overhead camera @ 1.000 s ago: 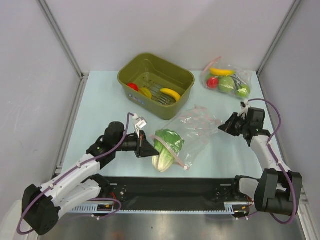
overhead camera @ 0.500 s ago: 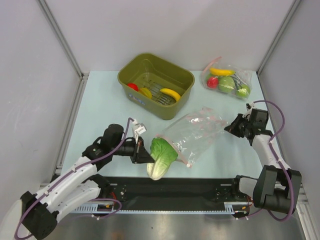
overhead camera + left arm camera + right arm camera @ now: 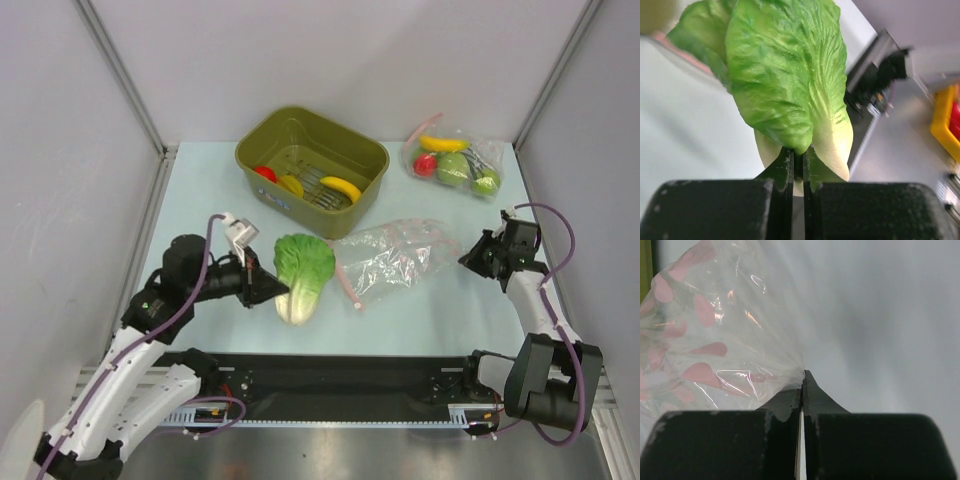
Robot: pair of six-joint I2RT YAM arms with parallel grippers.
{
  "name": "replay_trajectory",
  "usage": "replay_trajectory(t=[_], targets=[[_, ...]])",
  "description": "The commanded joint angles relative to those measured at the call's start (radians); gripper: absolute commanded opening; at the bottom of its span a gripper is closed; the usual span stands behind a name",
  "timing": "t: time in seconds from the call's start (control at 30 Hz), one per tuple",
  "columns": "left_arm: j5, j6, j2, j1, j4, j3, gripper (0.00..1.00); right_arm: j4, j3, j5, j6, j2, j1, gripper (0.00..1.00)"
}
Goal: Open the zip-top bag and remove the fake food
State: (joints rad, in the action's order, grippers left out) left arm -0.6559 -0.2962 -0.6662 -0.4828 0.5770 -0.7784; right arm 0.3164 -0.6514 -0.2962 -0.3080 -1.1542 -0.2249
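Note:
The cabbage (image 3: 303,274), already outside the bag's opening, goes outward past the red fruit in my left gripper next, then over the olive bin, where the gripper opens.
The zip-top bag (image 3: 392,260) lies crinkled on the table, its pink zip strip (image 3: 346,284) at the left end with the mouth facing left. My right gripper (image 3: 468,259) is shut on the bag's right corner, and the pinched plastic (image 3: 715,340) fans out from the gripper's tips (image 3: 802,377). The pale green-white cabbage (image 3: 303,274) is outside the bag, just left of its mouth. My left gripper (image 3: 276,290) is shut on the cabbage's lower leaf edge (image 3: 790,75), with the gripper's tips (image 3: 798,152) clamped on it. A banana (image 3: 341,188), a red fruit (image 3: 265,173) and a yellow piece (image 3: 291,185) lie in the olive bin.
The olive bin (image 3: 372,160) stands at the back centre. A second clear bag (image 3: 455,160) with green fruits, a banana and a red fruit lies at the back right. Grey walls close off both sides. A black rail runs along the near edge.
My left gripper drew the cabbage leftward out of the bag's mouth; it now sits free of the plastic. The bag flattened and stretched, and the right gripper shifted slightly right, still holding its corner.

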Motion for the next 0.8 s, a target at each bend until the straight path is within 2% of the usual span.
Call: replay_trajectory(t=[0.0,0.07,0.1,0.17,0.2,0.23,0.27,0.3,0.53,0.77], targets=[[0.114,0.034,0.004,0.053,0.02,-0.101,0.0,0.012,-0.016,0.039,0.018,0.054,-0.005,0.0],[0.159,0.025,-0.013,0.068,-0.015,-0.111,0.0,0.026,-0.017,0.023,0.02,0.056,-0.005,0.06],[0.176,0.016,-0.028,0.072,-0.029,-0.117,0.0,0.03,-0.02,0.017,0.021,0.06,-0.005,0.2],[0.205,-0.003,-0.064,0.076,-0.06,-0.127,0.0,0.045,-0.021,-0.003,0.021,0.07,-0.005,0.39],[0.243,-0.009,-0.075,0.076,-0.089,-0.14,0.0,0.055,-0.022,-0.004,0.023,0.074,-0.005,0.57],[0.266,-0.012,-0.084,0.078,-0.104,-0.148,0.0,0.064,-0.028,-0.004,0.026,0.088,-0.005,0.66],[0.282,-0.014,-0.108,0.078,-0.118,-0.174,0.0,0.084,-0.031,-0.001,0.024,0.097,-0.005,0.91],[0.321,-0.014,-0.121,0.079,-0.137,-0.189,0.0,0.093,-0.033,0.003,0.021,0.106,-0.005,0.97],[0.443,0.002,-0.282,0.081,-0.25,-0.344,0.0,0.179,-0.085,0.066,0.006,0.227,-0.004,0.99],[0.542,0.016,-0.51,0.081,-0.402,-0.527,0.0,0.214,-0.174,-0.004,-0.017,0.3,-0.004,0.99]])
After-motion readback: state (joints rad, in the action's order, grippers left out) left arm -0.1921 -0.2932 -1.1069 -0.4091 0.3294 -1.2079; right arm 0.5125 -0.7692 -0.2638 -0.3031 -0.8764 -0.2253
